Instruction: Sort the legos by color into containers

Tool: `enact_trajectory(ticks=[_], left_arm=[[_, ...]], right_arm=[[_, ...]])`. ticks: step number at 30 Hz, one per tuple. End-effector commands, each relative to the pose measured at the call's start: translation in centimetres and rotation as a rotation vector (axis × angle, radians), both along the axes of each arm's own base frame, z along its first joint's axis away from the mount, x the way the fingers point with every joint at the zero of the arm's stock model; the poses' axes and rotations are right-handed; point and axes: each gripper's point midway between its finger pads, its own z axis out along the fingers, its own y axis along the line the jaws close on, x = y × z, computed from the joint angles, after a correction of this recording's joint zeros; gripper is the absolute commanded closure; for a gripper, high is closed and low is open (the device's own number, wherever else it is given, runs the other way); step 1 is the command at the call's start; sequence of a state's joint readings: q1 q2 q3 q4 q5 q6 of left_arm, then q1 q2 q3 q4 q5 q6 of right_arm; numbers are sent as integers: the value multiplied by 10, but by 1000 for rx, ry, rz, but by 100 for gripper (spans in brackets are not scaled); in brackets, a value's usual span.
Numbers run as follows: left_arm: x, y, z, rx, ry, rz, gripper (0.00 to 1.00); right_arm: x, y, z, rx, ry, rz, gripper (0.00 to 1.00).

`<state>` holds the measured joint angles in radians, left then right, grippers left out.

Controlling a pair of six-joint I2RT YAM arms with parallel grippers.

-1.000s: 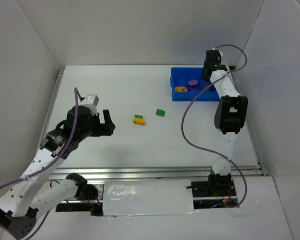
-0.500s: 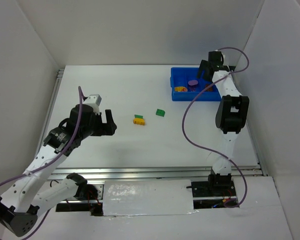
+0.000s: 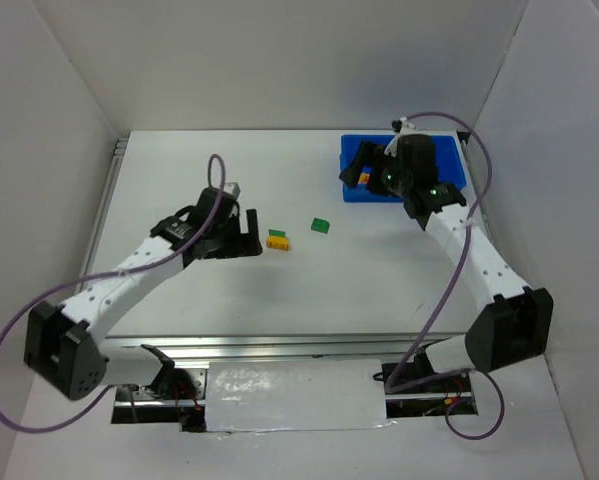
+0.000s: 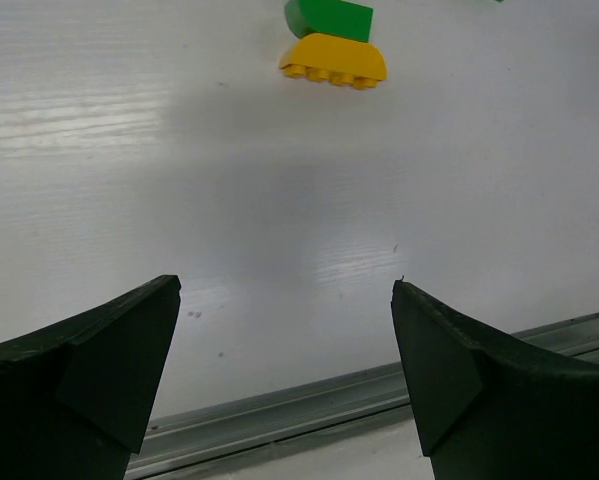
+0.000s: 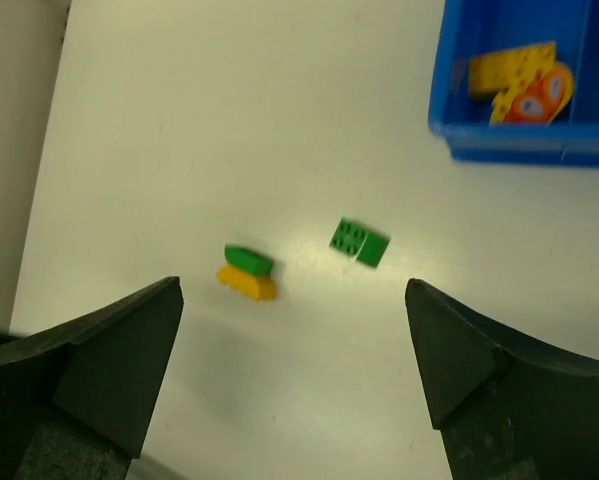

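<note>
The open fingers of my left gripper go down around the yellow lego (image 3: 278, 243) (image 4: 333, 60) next, as the pair of legos lies below it and to its right in the top view.
A yellow lego (image 3: 277, 242) with a green lego (image 5: 248, 260) stuck on it lies mid-table. The same yellow lego (image 4: 334, 60) shows ahead of my left gripper (image 4: 286, 290), which is open and empty. Seen from above, my left gripper (image 3: 254, 235) sits just left of that pair. A green square lego (image 3: 321, 226) lies to the right of it. My right gripper (image 3: 367, 168) hangs open and empty over the left end of the blue tray (image 3: 449, 168). Yellow legos (image 5: 514, 70) and an orange lego (image 5: 534, 100) lie in a tray compartment (image 5: 519, 145).
White walls close in the table on three sides. A metal rail (image 3: 279, 345) runs along the near edge, and another (image 3: 114, 190) along the left. The right arm's cable (image 3: 449, 290) loops above the table's right side.
My right gripper opened and came away from the tray's far right end to its left end, high above the table. My left gripper moved right, up to the yellow and green pair.
</note>
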<state>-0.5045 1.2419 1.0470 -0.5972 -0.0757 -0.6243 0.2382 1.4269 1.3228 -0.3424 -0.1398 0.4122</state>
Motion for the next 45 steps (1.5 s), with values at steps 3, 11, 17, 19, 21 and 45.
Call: enact_trajectory(ticks=[3,11,17,19,21,45], left_arm=[[55,-66,-22,56,-17,15,1],[123,-83,-56,244,-17,79,0],[128,-67,-88,390,53,139,1],[125,-70,-95,383,62,118,1],[127,-70,-101,384,68,113,3],[108,-77,-129,297,78,-1,91]], right_arm=[[-55,11,-22,67,60,92,0],[-106,8,27,128,-70,141,0],[-113,20,26,161,-60,215,0],[-111,23,21,168,-51,223,0],[-109,24,16,172,-38,226,0],[-103,27,0,168,-20,242,0]])
